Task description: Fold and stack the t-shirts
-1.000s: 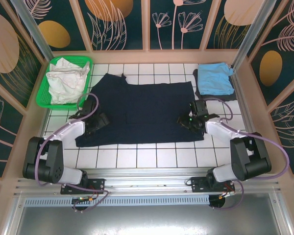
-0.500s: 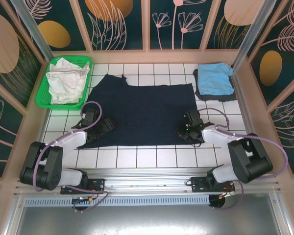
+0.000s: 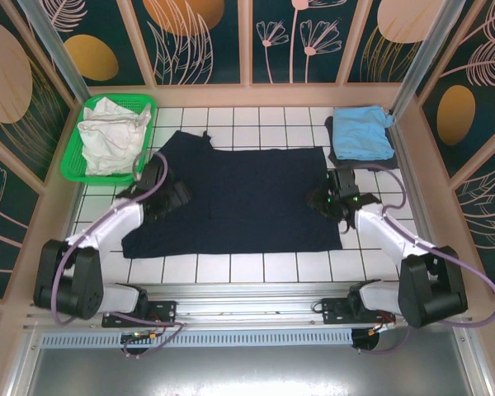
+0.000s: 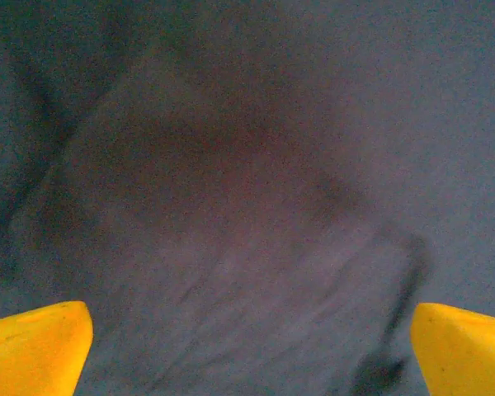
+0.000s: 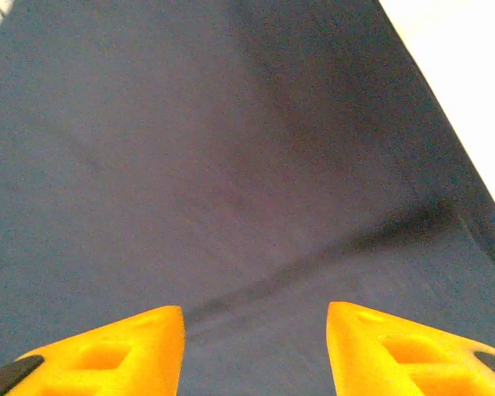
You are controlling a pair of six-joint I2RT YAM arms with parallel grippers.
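My right gripper moves outward to the navy t-shirt's far corner [image 3: 320,151] near the light blue t-shirt next and lowers to close there, as that corner lies flat and uncovered.
A large dark navy t-shirt [image 3: 247,198] lies spread flat across the middle of the tiled table. My left gripper [image 3: 172,200] hovers low over its left part, and in the left wrist view the left gripper [image 4: 247,338] stands wide open with only navy cloth [image 4: 231,165] between the yellow fingertips [image 4: 41,346]. My right gripper [image 3: 327,198] is over the shirt's right edge. The right wrist view shows the right gripper [image 5: 256,338] open above the navy cloth [image 5: 214,165], holding nothing. A folded light blue t-shirt [image 3: 361,132] lies at the back right. A crumpled white t-shirt [image 3: 111,132] sits in the basket.
The green mesh basket [image 3: 73,161] stands at the back left corner. The light blue shirt rests on a dark folded piece [image 3: 346,162]. Bare white tiles [image 3: 231,268] run along the near edge. Wooden walls [image 3: 247,89] enclose the table. White tile [image 5: 470,74] shows beside the shirt's edge.
Both grippers have risen slightly and stayed over the shirt. The navy shirt's near edge and left corner shifted slightly.
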